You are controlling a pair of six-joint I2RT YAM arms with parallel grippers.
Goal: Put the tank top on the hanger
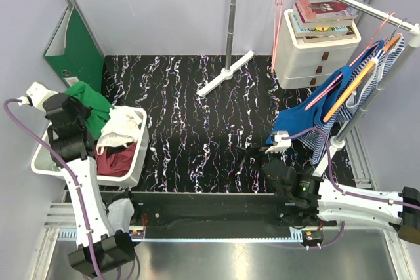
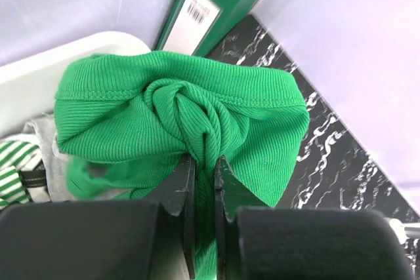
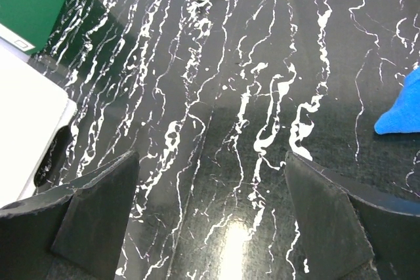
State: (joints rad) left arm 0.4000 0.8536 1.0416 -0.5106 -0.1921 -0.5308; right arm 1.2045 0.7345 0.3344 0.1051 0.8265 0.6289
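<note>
I will next lift my left gripper past the basket (image 1: 134, 168), then lower it to release on its right in the top view, where the marbled table is clear.
The green tank top (image 1: 94, 101) hangs bunched from my left gripper (image 1: 77, 115) above the back left corner of the white basket (image 1: 134, 168). In the left wrist view the left gripper (image 2: 202, 162) is shut on a twisted fold of the tank top (image 2: 177, 113). The pink wire hanger (image 1: 280, 18) hangs bare on the rail at the back right, far from both grippers. My right gripper (image 1: 252, 157) is open and empty, low over the marbled table; in the right wrist view the right gripper (image 3: 210, 162) has only table between its fingers (image 3: 98, 201).
The basket holds white, red and striped clothes (image 1: 118, 139). A green binder (image 1: 75, 47) leans on the left wall. The rack pole (image 1: 231, 11), white drawers with books (image 1: 315, 47), an orange hanger (image 1: 357, 83) and blue garments (image 1: 308, 115) stand at the right.
</note>
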